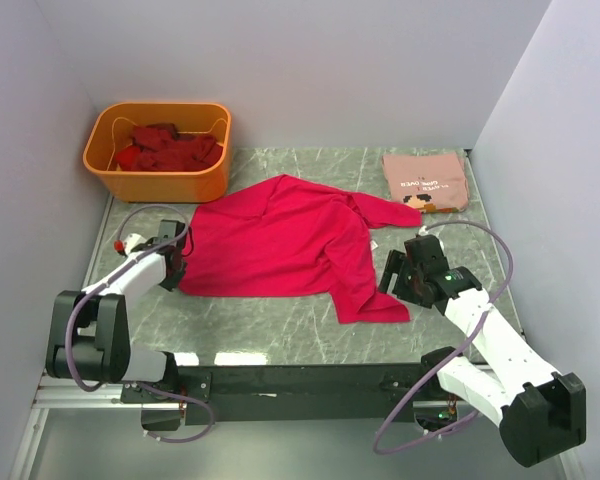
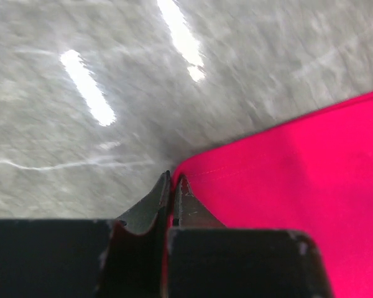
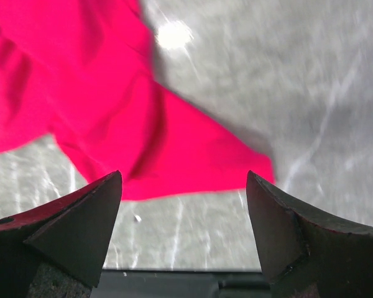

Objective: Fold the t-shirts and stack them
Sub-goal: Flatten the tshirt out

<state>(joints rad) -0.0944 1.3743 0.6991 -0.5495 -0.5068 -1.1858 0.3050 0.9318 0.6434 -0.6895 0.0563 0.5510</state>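
My right gripper lowers and draws back onto the tip of the crimson shirt's near flap (image 1: 403,313) (image 3: 258,169) next, since that tip lies below and back of it.
A bright crimson-pink t-shirt (image 1: 280,240) lies spread and rumpled on the middle of the table. My left gripper (image 1: 180,268) is shut on its near left corner; in the left wrist view the closed gripper (image 2: 173,180) pinches the crimson shirt's (image 2: 298,186) hem. My right gripper (image 1: 392,272) is open and empty just right of the shirt's near right flap; in the right wrist view the gripper (image 3: 184,186) frames the crimson cloth (image 3: 143,136) ahead. A folded salmon-pink t-shirt (image 1: 426,180) with a small print lies at the back right. Dark red t-shirts (image 1: 168,148) fill the tub.
An orange plastic tub (image 1: 160,180) stands at the back left corner. The grey marble table (image 1: 280,330) is walled by pale panels at the left, back and right. A black rail (image 1: 300,378) runs along the near edge.
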